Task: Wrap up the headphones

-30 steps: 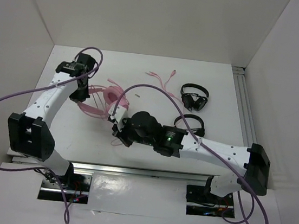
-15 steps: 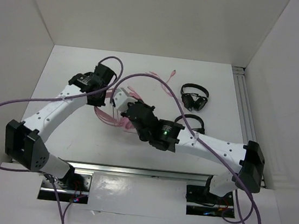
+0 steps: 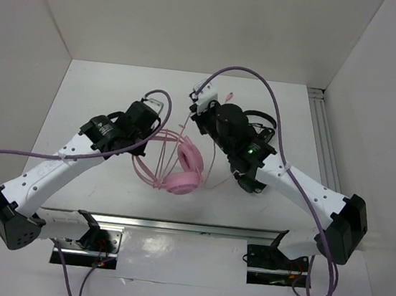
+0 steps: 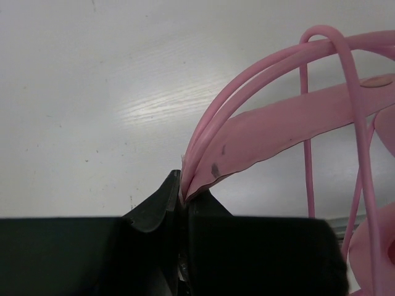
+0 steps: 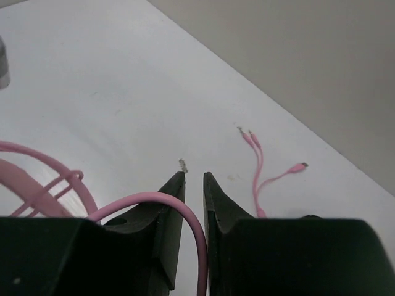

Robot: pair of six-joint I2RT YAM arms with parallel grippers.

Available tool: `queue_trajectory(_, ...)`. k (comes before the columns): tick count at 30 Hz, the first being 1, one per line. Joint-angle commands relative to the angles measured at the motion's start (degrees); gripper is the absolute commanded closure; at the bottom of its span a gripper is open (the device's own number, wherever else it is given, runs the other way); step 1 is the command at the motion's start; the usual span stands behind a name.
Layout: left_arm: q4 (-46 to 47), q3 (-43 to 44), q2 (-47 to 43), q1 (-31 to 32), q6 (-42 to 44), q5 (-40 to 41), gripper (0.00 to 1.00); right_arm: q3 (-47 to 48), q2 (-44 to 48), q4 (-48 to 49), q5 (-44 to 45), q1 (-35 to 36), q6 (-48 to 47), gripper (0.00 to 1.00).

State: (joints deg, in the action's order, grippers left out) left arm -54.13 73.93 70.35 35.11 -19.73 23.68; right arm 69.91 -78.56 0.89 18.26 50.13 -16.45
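Note:
The cable (image 5: 199, 243) already runs over one finger, and my right gripper will next move down and back beneath the pink headphones (image 3: 183, 169) to close on it.
The pink headphones (image 3: 183, 169) hang near the table's middle, earcups low, headband arching left. My left gripper (image 3: 157, 118) is shut on the pink headband (image 4: 281, 128); in the left wrist view the jaws (image 4: 184, 192) pinch its edge, and thin cable loops (image 4: 308, 92) cross the band. My right gripper (image 3: 199, 100) is farther back. The pink cable (image 5: 199, 243) passes over one finger and down between its nearly closed jaws (image 5: 194, 179). The cable's plug ends (image 5: 259, 161) lie on the table beyond it.
A small black headphone (image 3: 262, 120) lies at the back right, partly hidden by the right arm. A metal rail (image 3: 324, 149) runs along the table's right edge. White walls close in the back and both sides.
Both arms moved right, the right one also toward the back. The left gripper carried the headphones from the left to the middle. The right gripper moved up and back with the cable.

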Motion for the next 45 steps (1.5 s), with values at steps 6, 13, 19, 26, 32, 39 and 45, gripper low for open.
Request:
queue_trajectory(6,-7.2,6.4,-4.3,5.5,0.2,-0.5,1.0,0.8,-4.4,10.3,-18.9,-8.3,11.0,0.77)
queue_trajectory(13,-15.1,21.8,-6.3,7.9,-0.4,-0.8,1.0,-2.8,-12.0,22.0,-38.1,-11.7,20.7,0.79)
queue_trajectory(19,-18.2,32.4,-5.0,7.9,-0.4,0.0,1.0,-4.1,-20.6,34.1,-49.4,-11.6,31.9,0.74)
queue_trajectory(26,-18.2,42.8,-3.1,7.9,-6.9,4.5,1.0,-6.5,-29.8,52.8,-54.5,-6.4,43.8,0.59)
queue_trajectory(32,-14.6,47.2,-3.1,7.9,-13.9,9.2,1.0,-8.3,-36.2,63.4,-53.8,-2.7,48.8,0.58)
queue_trajectory(39,-13.4,53.1,1.4,3.7,-14.4,18.7,1.0,-14.2,-40.4,70.2,-54.3,0.0,50.7,0.58)
queue_trajectory(45,-11.2,56.5,10.7,-11.1,-9.1,8.7,1.0,-28.4,-35.4,76.0,-51.1,2.9,49.4,0.8)
